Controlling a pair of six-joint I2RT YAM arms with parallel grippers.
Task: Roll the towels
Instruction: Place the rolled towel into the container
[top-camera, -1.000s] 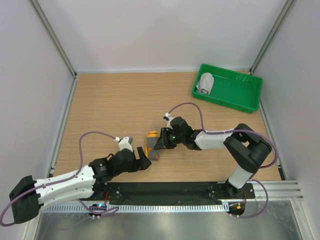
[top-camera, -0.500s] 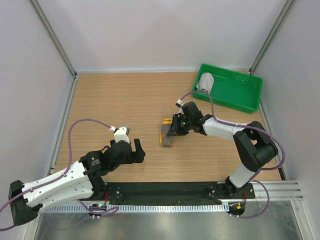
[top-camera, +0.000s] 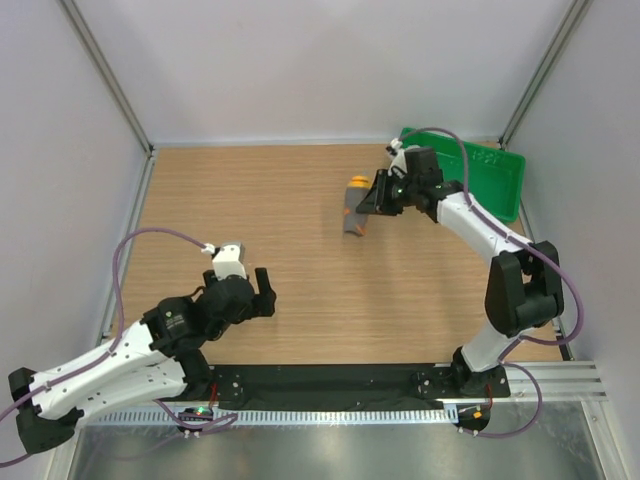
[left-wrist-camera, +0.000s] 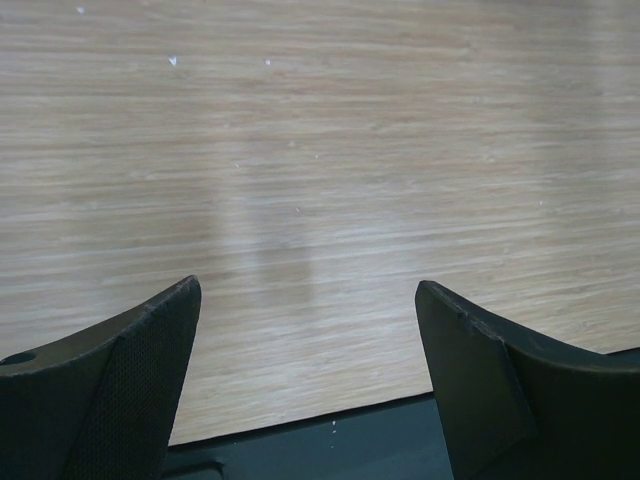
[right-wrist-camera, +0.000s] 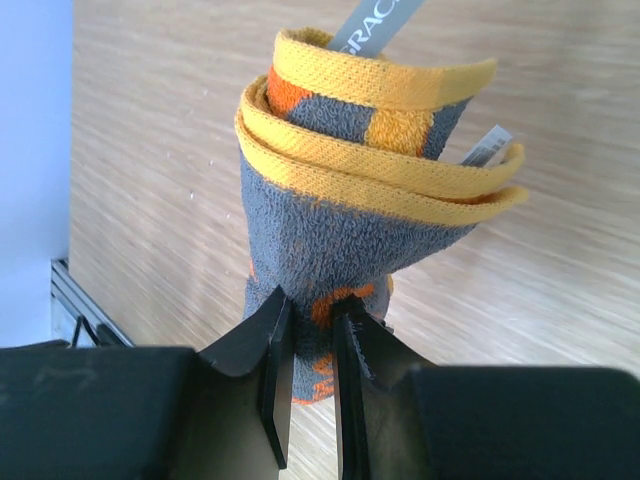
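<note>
The rolled towel is hanging outside the green tray (top-camera: 478, 190), so I next need to move my right gripper to the right in the top view, over the tray, and then down into it.
My right gripper (top-camera: 368, 203) is shut on the rolled orange and yellow patterned towel (top-camera: 354, 205) and holds it off the table, left of the green tray (top-camera: 478, 190). In the right wrist view the roll (right-wrist-camera: 340, 190) shows grey backing and yellow edges, pinched between my fingertips (right-wrist-camera: 345, 330). The light grey towel is hidden behind my right arm. My left gripper (top-camera: 260, 295) is open and empty above bare table near the front edge; its fingers (left-wrist-camera: 110, 390) frame bare wood.
The green tray stands at the back right corner. A black strip (left-wrist-camera: 330, 450) runs along the table's near edge. Walls and metal posts (top-camera: 105, 75) enclose the table.
My right gripper has carried the patterned roll up and back to the right, toward the tray. My left arm has pulled back to the left, away from the towel.
</note>
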